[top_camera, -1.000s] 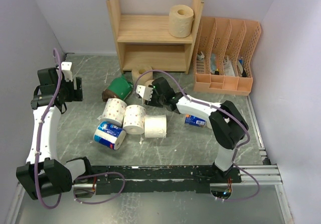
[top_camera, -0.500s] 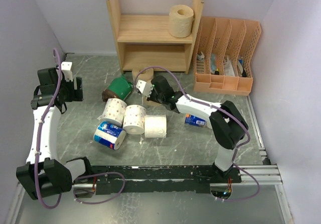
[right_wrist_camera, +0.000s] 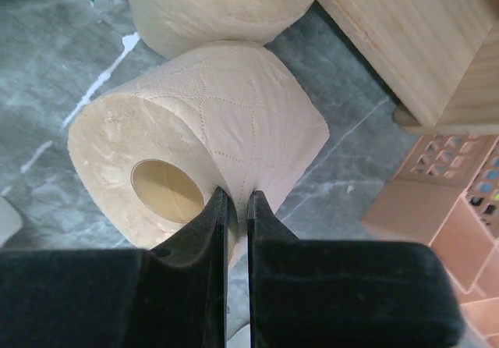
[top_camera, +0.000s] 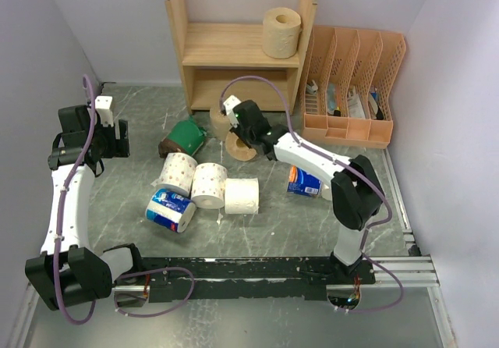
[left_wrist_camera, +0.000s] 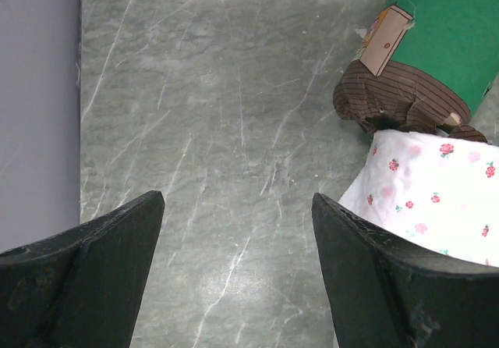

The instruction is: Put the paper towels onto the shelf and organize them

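I should raise the tan roll in my right gripper next, outward onto the upper level of the shelf (top_camera: 242, 45) beside the standing tan roll, where that level is still empty.
My right gripper (right_wrist_camera: 234, 196) is shut, pinching the outer wall of a tan paper towel roll (right_wrist_camera: 203, 153), which is held upright with its core facing up. In the top view this gripper (top_camera: 238, 129) and the tan roll (top_camera: 242, 148) are just in front of the wooden shelf (top_camera: 234, 47). A second tan roll (top_camera: 220, 117) lies beside the shelf's foot, and a third (top_camera: 281, 32) stands on the upper tier. My left gripper (left_wrist_camera: 238, 200) is open and empty over bare floor, near the green-and-brown roll (left_wrist_camera: 425, 59) and a flowered white roll (left_wrist_camera: 437, 200).
Three white rolls (top_camera: 209, 184) and a blue-wrapped roll (top_camera: 170, 210) lie in a cluster mid-floor. Another blue-wrapped roll (top_camera: 304, 182) lies under my right arm. The peach file organizer (top_camera: 351, 90) stands right of the shelf. Grey walls close in both sides.
My right gripper has moved toward the shelf, taking the tan roll with it. The left arm has not moved.
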`<state>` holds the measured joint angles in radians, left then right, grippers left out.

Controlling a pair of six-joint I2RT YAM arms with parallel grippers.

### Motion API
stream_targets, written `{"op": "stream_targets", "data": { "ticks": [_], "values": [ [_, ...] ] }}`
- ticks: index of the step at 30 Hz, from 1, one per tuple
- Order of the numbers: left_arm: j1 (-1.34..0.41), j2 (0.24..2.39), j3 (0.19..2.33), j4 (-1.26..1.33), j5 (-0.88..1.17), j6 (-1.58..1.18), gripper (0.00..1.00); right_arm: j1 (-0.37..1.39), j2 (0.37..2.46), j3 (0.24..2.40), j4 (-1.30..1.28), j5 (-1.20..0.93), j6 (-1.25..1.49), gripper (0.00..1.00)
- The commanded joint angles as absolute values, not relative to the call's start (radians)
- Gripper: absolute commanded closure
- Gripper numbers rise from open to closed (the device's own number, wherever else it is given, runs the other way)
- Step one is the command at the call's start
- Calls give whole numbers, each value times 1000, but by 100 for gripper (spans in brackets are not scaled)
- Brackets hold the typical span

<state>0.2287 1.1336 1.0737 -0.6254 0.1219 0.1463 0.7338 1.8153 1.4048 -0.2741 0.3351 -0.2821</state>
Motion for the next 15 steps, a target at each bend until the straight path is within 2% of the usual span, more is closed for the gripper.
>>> {"op": "stream_targets", "data": {
  "ticks": [1,6,10,15],
  "values": [
    [238,1134,1093,-614,153,158,12,678,1753,1536,-341,275,-62,100],
    [238,1130,1097,-615,150,158,12,592,1742,1643,-462,59,123,100],
    [238,1122,1092,-614,144,158,12,533,1603,1496,-264,-93,236,100],
    [238,1120,1091,-615,144,158,12,407,1570,1519,-204,-217,550,100]
  ]
}}
